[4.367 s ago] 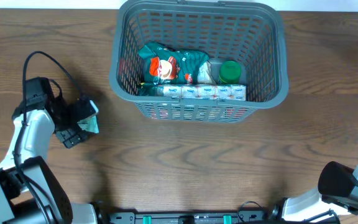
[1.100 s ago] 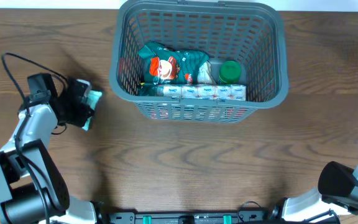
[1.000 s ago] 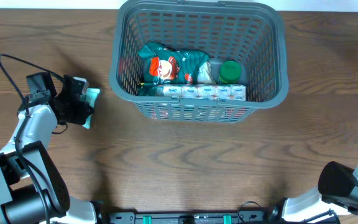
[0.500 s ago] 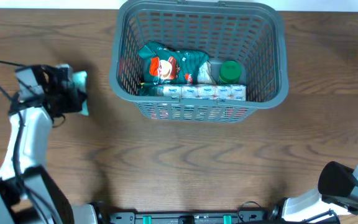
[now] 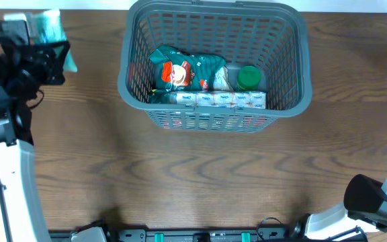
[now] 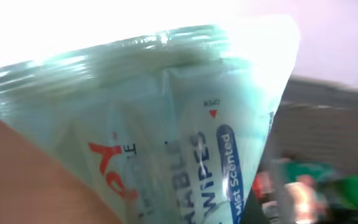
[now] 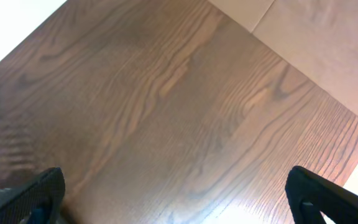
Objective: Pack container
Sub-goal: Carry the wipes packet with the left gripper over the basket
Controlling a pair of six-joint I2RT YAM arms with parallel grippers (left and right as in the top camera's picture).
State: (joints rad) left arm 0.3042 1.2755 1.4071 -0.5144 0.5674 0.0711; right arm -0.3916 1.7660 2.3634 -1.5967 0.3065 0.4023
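Note:
The wipes still hang outside, so my left gripper should next move across over the basket, then down between the snack bag and the green-lidded bottle.
The container [image 5: 215, 119], a big dark grey slotted basket, stands at the table's far middle. It holds a green snack bag [image 5: 183, 70], a green-lidded bottle [image 5: 248, 77] and a row of white-and-blue cartons [image 5: 220, 99]. My left gripper [image 5: 54, 42] hangs high at the far left, well left of the basket, shut on a pale teal pack of wipes [image 5: 48, 23]. In the left wrist view the wipes pack [image 6: 185, 124] fills the frame and hides the fingers; the basket [image 6: 334, 137] is a blur behind it. My right gripper [image 7: 179, 205] is open over bare wood.
Brown wooden table [image 5: 200, 175] all round the basket. The right arm's base [image 5: 375, 202] sits at the near right corner. A pale floor strip [image 7: 328, 43] shows past the table edge in the right wrist view.
My left arm has lifted the wipes pack off the table and carried it up and toward the far left corner. The basket, its contents and the right arm have not moved.

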